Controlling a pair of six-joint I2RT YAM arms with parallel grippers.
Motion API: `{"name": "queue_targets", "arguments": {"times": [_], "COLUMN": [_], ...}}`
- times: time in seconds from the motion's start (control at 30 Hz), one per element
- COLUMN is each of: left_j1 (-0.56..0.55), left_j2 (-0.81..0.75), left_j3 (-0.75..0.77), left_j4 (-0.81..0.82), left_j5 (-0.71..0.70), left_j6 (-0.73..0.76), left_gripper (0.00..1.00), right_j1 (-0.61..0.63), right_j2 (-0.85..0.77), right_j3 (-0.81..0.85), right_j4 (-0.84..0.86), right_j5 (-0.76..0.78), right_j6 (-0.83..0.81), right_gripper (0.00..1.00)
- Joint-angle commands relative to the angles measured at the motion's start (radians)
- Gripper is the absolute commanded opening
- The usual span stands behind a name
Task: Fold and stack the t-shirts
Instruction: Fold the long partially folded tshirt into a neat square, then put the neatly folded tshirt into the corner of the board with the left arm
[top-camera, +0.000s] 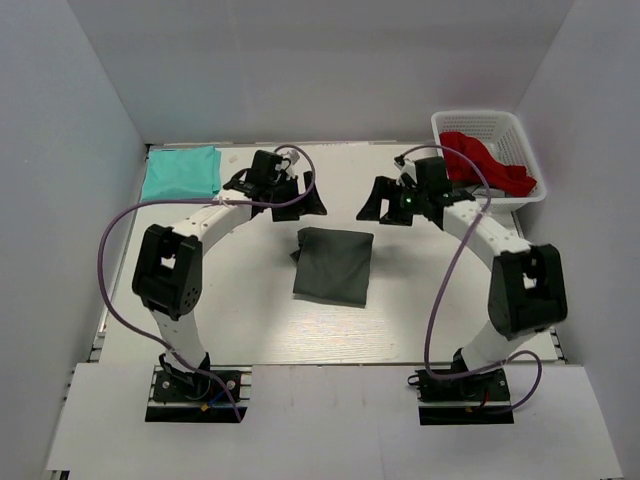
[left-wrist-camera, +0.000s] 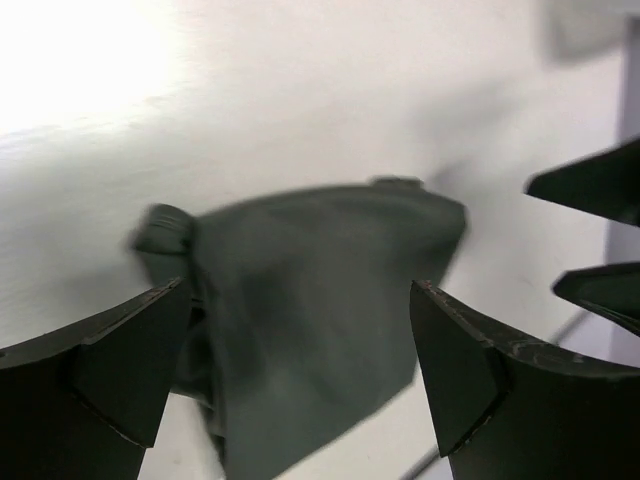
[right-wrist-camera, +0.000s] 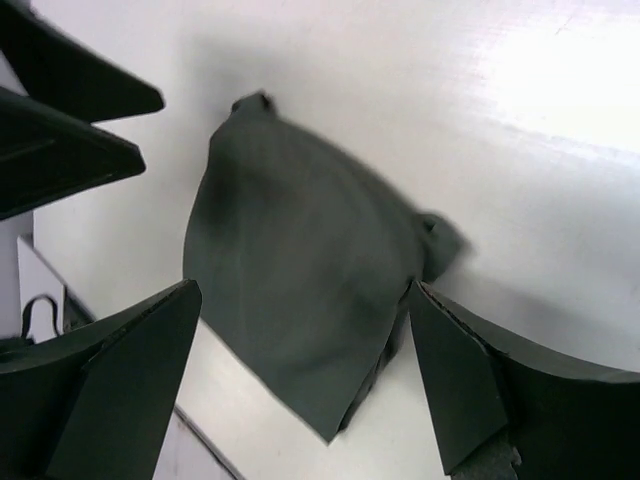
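The left gripper moves down and backward next until its open fingers straddle the layers of the grey shirt's layered side edge (top-camera: 298, 256) (left-wrist-camera: 206, 335), which lies below and back from it.
The dark charcoal-grey t-shirt (top-camera: 335, 264) lies folded to a rectangle in the middle of the white table. It also shows in the left wrist view (left-wrist-camera: 310, 300) and the right wrist view (right-wrist-camera: 300, 290). The teal t-shirt (top-camera: 182, 171) lies folded at the back left. My left gripper (top-camera: 308, 200) is open and empty, hovering just behind the grey shirt's far left corner. My right gripper (top-camera: 378, 205) is open and empty, hovering behind its far right corner. Neither touches the cloth.
A white plastic lattice basket (top-camera: 520, 135) stands at the back right with a red garment (top-camera: 485, 162) in it. White walls enclose the table on the left, back and right. Purple cables loop from each arm.
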Motion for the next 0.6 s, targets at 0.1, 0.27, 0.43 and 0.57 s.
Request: {"name": "queue_targets", "arguments": {"times": [0.1,0.27,0.43,0.57], "left_j1": [-0.031,-0.042,-0.019,-0.010], "left_j2": [-0.062,0.043,0.125,0.217], "left_j3": [-0.084,-0.073,-0.085,-0.059], "left_j4": [0.177,0.188,0.181,0.160], "left_j5": [0.237,0.247,0.256,0.231], "left_j6": [-0.001,-0.010,-0.010,-0.010], "left_gripper": [1.00,1.00,1.00,1.00], "right_j1": [0.023,0.022,0.009,-0.001], "right_j2": [-0.166,-0.069,0.112,0.278], "right_j3": [-0.211,-0.245,-0.159,-0.114], "right_j4": [0.218,0.375,0.416,0.492], "right_j5": [-0.191,-0.277,-0.264,-0.300], "right_j6": [0.054,0.105,0.128,0.152], "right_gripper": [0.90,0.90,0.90,0.90]}}
